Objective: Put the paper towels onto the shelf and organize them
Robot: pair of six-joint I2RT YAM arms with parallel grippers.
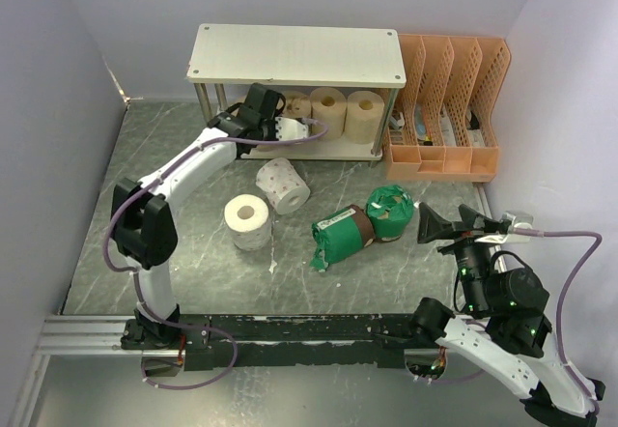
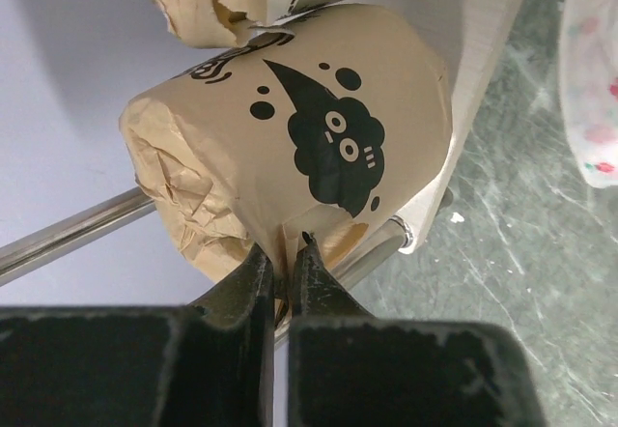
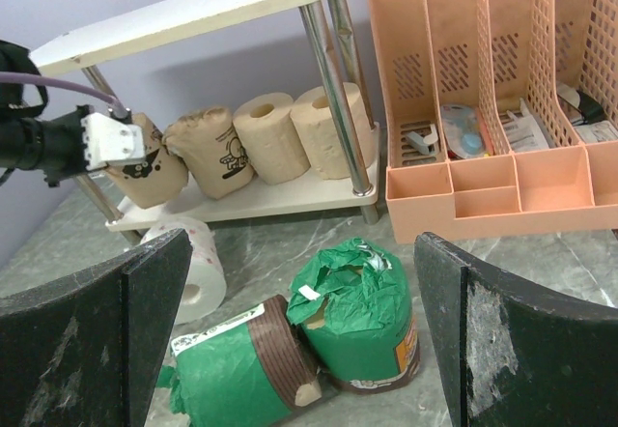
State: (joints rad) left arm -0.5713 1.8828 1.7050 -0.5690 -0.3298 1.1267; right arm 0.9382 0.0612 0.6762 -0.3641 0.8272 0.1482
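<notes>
My left gripper draws the tan roll, tilted over the board's end, back above the lying white roll [image 2: 593, 84] next and releases its wrap. The white roll is back from the gripper.
The shelf [image 1: 299, 55] stands at the back. Its lower board [image 3: 290, 195] holds four tan rolls in a row. My left gripper [image 1: 293, 129] is at the board's left end, shut on the paper wrap of the printed tan roll [image 2: 319, 128], also seen in the right wrist view [image 3: 145, 171]. Two white rolls [image 1: 248, 219] [image 1: 283, 184] and two green-wrapped rolls [image 1: 340, 236] [image 1: 390, 211] sit on the table. My right gripper [image 3: 294, 253] is wide open and empty above the near side of the green rolls [image 3: 372, 316], apart from them.
An orange perforated file rack [image 1: 444, 108] stands right of the shelf, touching it, with small items inside. The shelf's silver legs [image 3: 343, 99] stand at its corners. Grey walls close in on the left, back and right.
</notes>
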